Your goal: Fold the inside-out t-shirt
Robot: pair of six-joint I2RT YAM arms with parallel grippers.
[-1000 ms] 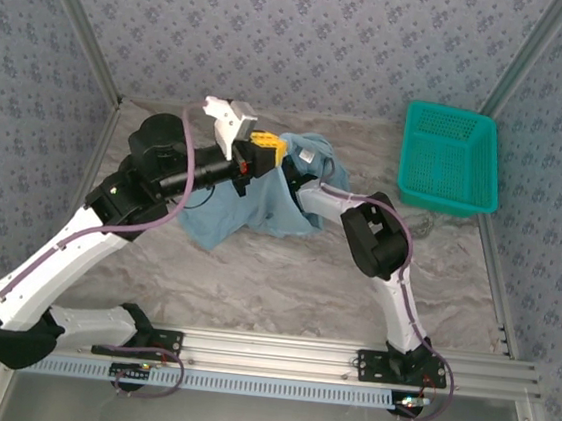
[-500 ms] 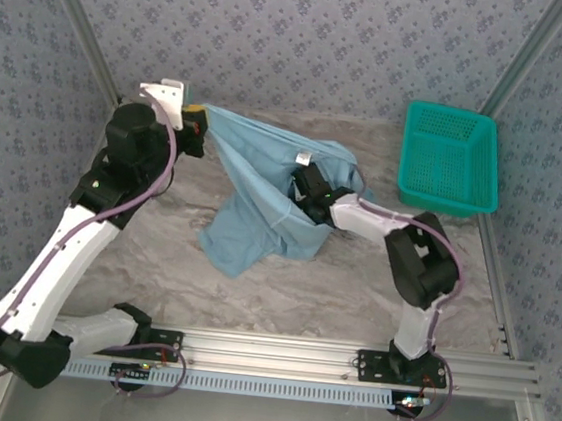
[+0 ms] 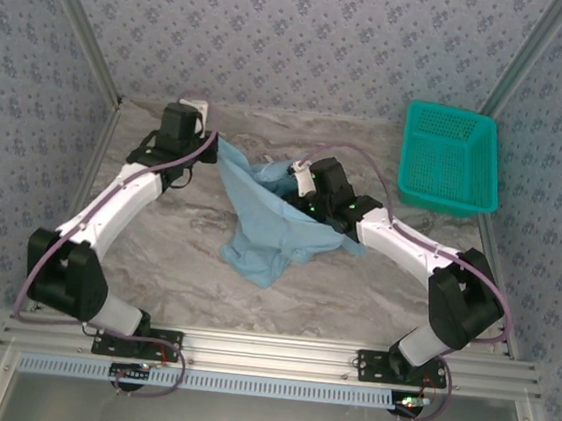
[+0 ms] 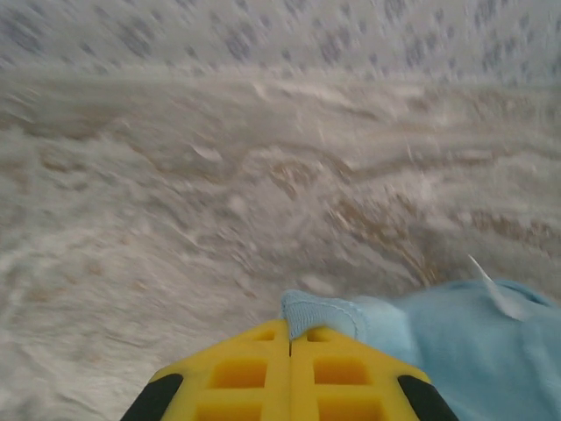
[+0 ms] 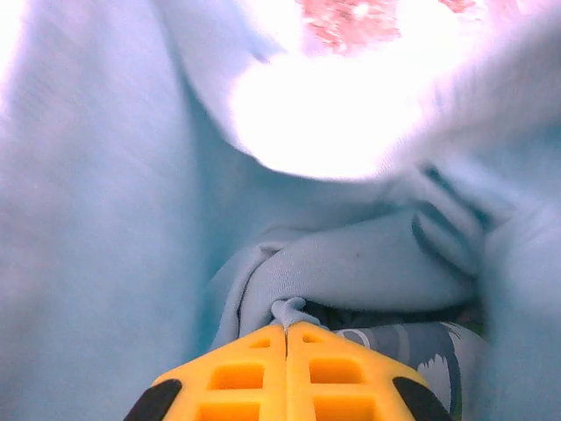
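Note:
Next, my left gripper should bring the hem back toward the shirt's bunched middle (image 3: 272, 222) and release it, since my right gripper holds a fold.
The light blue inside-out t-shirt (image 3: 274, 225) hangs bunched between my two grippers over the middle of the marbled table, its lower part trailing toward the near side. My left gripper (image 3: 214, 144) is at the shirt's far-left corner. In the left wrist view its yellow jaws (image 4: 290, 327) are shut on a ribbed hem of the shirt (image 4: 323, 313). My right gripper (image 3: 302, 185) is at the shirt's top middle. In the right wrist view it (image 5: 287, 328) is shut on a small fold of the cloth (image 5: 351, 267), and white print on grey (image 5: 429, 355) shows beneath.
A teal mesh basket (image 3: 449, 158) stands at the far right of the table (image 3: 183, 281). Patterned walls close in the back and both sides. An aluminium rail (image 3: 276, 351) with both arm bases runs along the near edge.
The left gripper swung out to the far left with the shirt's corner, spreading the cloth, then came down a long way. The right arm's elbow swung right, and its gripper kept hold of the shirt.

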